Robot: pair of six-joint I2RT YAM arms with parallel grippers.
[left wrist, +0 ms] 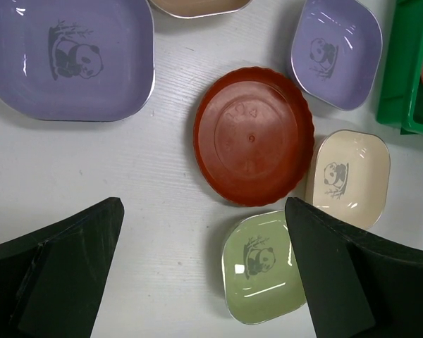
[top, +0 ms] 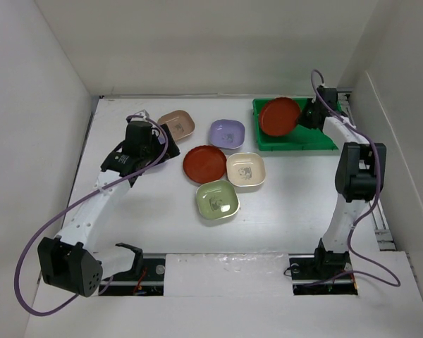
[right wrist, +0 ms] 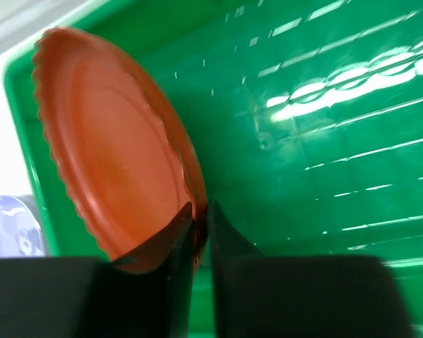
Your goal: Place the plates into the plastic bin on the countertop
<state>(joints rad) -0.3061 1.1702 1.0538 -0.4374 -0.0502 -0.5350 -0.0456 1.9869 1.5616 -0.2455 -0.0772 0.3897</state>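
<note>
The second red plate is below my left gripper and to its right in the top view. I will lower my left gripper across onto the part of the plate's rim that is clear of dishes.
My right gripper [top: 303,115] is shut on the rim of a round red plate [top: 279,116] and holds it tilted on edge over the left end of the green plastic bin [top: 297,146]. The wrist view shows its jaws [right wrist: 201,211] pinching the plate [right wrist: 113,155] above the bin's ribbed floor [right wrist: 324,105]. My left gripper [left wrist: 203,211] is open and empty above the countertop [top: 148,211], over a bare spot near a lilac dish [left wrist: 70,56]. Also on the countertop are a tan-brown dish [top: 177,124], a second lilac dish [top: 226,134], a second red plate [top: 204,163], a cream dish [top: 246,171] and a pale green dish [top: 216,199].
White walls [top: 35,127] enclose the countertop on the left, back and right. The arm bases and a metal rail [top: 225,267] run along the near edge. Purple cables [top: 39,239] loop from both arms.
</note>
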